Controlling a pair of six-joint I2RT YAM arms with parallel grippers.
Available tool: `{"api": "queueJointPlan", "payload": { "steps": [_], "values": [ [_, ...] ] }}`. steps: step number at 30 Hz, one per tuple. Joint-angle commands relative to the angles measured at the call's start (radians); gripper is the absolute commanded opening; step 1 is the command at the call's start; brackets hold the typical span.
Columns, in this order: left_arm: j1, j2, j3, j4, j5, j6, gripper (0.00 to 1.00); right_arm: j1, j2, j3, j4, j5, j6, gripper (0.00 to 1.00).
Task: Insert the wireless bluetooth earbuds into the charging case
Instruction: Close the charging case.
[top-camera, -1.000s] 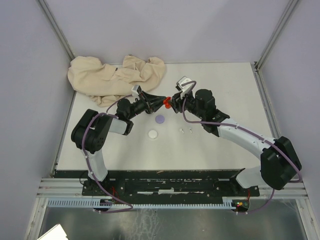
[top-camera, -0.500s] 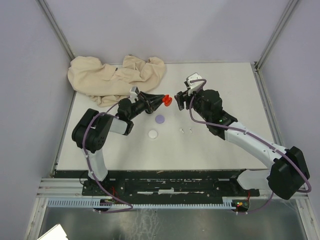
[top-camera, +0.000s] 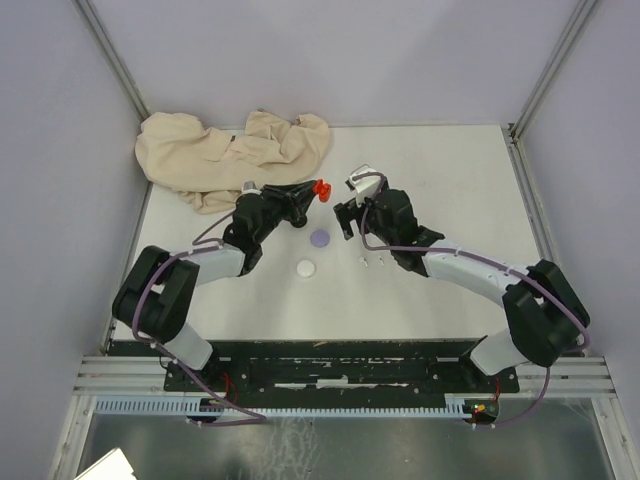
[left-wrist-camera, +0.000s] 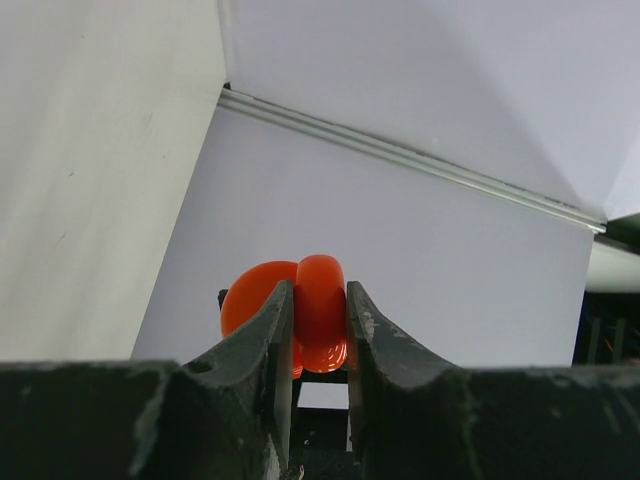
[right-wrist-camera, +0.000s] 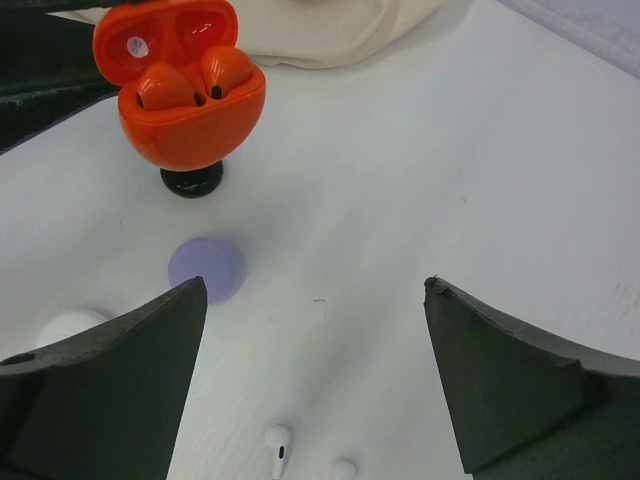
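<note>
Next, my left gripper will move back and down to release the case on the bare tabletop by the white disc, since that spot lies below it and back.
My left gripper (top-camera: 318, 191) is shut on an open red charging case (top-camera: 321, 188) and holds it above the table. In the left wrist view the case (left-wrist-camera: 321, 300) sits pinched between the two fingers. The right wrist view shows the case (right-wrist-camera: 190, 115) with its lid up and two red earbuds (right-wrist-camera: 166, 88) lying in its wells. My right gripper (top-camera: 345, 217) hangs open and empty just right of the case, apart from it. Two white earbuds (top-camera: 372, 262) lie on the table below it, also visible as white earbuds (right-wrist-camera: 277, 447) between the open fingers.
A pale purple disc (top-camera: 320, 239) and a white disc (top-camera: 306, 268) lie near the middle of the table. A small black round object (right-wrist-camera: 192, 182) sits under the raised case. A crumpled beige cloth (top-camera: 230, 155) covers the far left corner.
My right gripper has let go at the red case, opened wide and drawn back toward the white earbuds. The left arm has carried the case a little left and farther away.
</note>
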Motion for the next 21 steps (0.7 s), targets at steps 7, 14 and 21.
{"api": "queueJointPlan", "payload": {
  "steps": [7, 14, 21],
  "values": [
    [-0.077, -0.165, 0.019, -0.35, -0.28, -0.086, 0.03, 0.101, 0.145, 0.052, 0.242, 0.11, -0.081, 0.99],
    [-0.096, -0.142, 0.031, -0.36, -0.27, -0.095, 0.03, 0.136, 0.207, 0.067, 0.359, 0.162, -0.091, 0.99],
    [-0.103, -0.119, 0.033, -0.358, -0.247, -0.098, 0.03, 0.136, 0.259, 0.106, 0.379, 0.192, -0.097, 1.0]
  ]
}}
